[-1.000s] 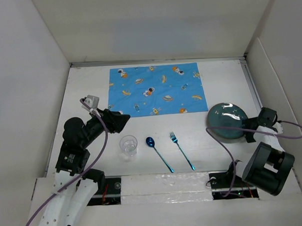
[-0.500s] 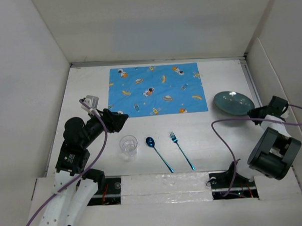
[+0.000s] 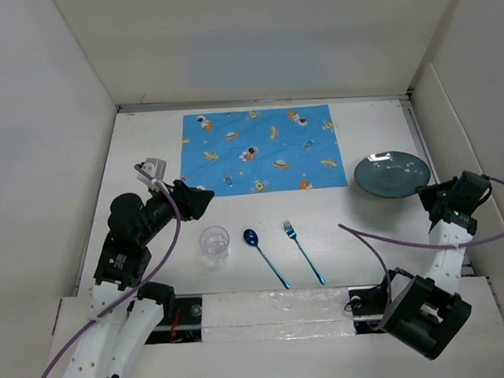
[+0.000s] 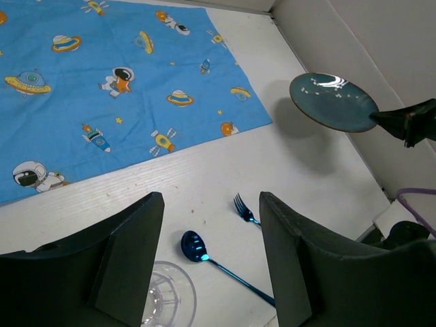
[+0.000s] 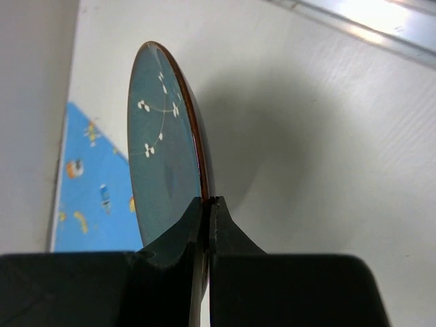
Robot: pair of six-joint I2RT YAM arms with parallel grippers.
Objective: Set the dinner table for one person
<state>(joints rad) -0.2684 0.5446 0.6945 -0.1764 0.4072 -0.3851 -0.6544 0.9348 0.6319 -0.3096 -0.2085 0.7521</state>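
Note:
The empty placemat's middle (image 3: pixel 257 154) is below my right gripper and to its left in the top view. I need to carry the plate (image 3: pixel 391 173) that way, lower it and let it go.
A teal plate (image 3: pixel 391 173) with white flower marks hangs a little above the dinner table (image 3: pixel 150 143) at the right, casting a shadow. My right gripper (image 3: pixel 425 194) is shut on its near rim; in the right wrist view the jaws (image 5: pixel 206 201) pinch the plate (image 5: pixel 160 143) edge-on. My left gripper (image 3: pixel 204 199) stands open and holds nothing, above the table between the glass and the placemat. Between its fingers the left wrist view shows the blue spoon (image 4: pixel 194 246), the fork (image 4: pixel 244 208) and the glass's rim (image 4: pixel 163 303).
A blue placemat (image 3: pixel 263 149) with space cartoons lies at the back middle. A clear glass (image 3: pixel 213 244), a blue spoon (image 3: pixel 263 255) and a blue fork (image 3: pixel 302 250) lie in a row near the front edge. White walls enclose the table.
The right gripper shut on the plate's rim and lifted it up above the table; its arm swung outward. The left arm barely moved.

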